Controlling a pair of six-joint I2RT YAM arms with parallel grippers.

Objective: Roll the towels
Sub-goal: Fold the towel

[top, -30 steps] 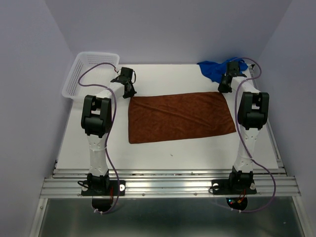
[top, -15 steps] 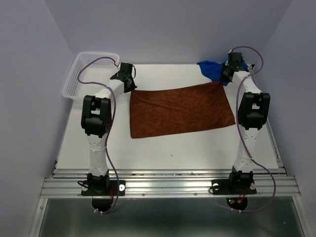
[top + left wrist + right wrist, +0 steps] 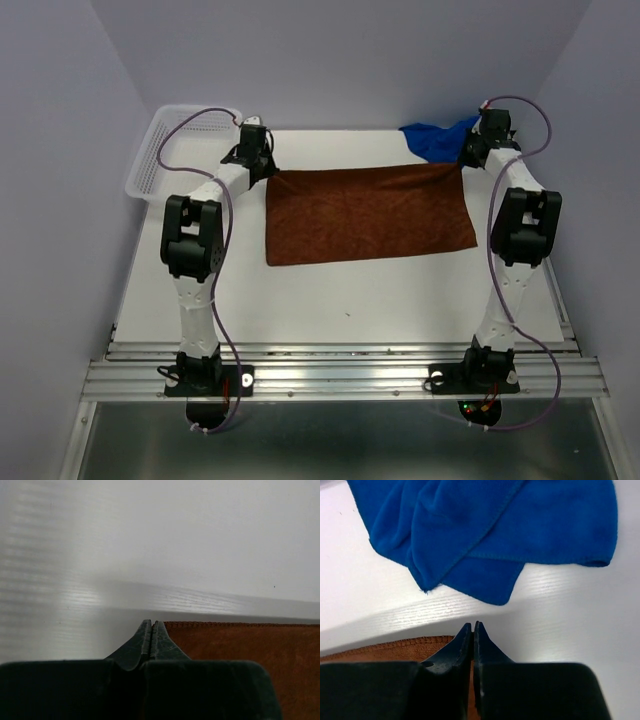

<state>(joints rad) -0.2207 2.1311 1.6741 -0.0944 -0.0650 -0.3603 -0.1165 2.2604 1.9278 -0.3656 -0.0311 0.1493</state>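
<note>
Both my grippers hold the cloth's far edge up off the table, so next I will move my left gripper back over the brown towel, then down onto the towel's near corner on the basket side, and let go.
The rust-brown towel (image 3: 370, 213) is spread across the middle of the table, its far edge held up. My left gripper (image 3: 263, 167) is shut on its far left corner, and my right gripper (image 3: 463, 160) is shut on its far right corner. In the left wrist view the shut left gripper (image 3: 151, 625) shows the brown towel's (image 3: 245, 647) hemmed edge running off to the right. In the right wrist view the shut right gripper (image 3: 472, 626) has the brown towel (image 3: 385, 649) to its left. The blue towel (image 3: 495, 525) lies crumpled just beyond it, at the far right corner of the table, where the blue towel (image 3: 432, 138) shows from above.
A white mesh basket (image 3: 181, 140) stands on the table's far left corner. Walls close in on the left, far and right sides. A metal rail (image 3: 340, 378) carrying both arm bases runs along the near edge.
Both grippers have moved toward the far edge, pulling the brown towel's far corners with them. The towel has slid farther away and is now stretched and straighter.
</note>
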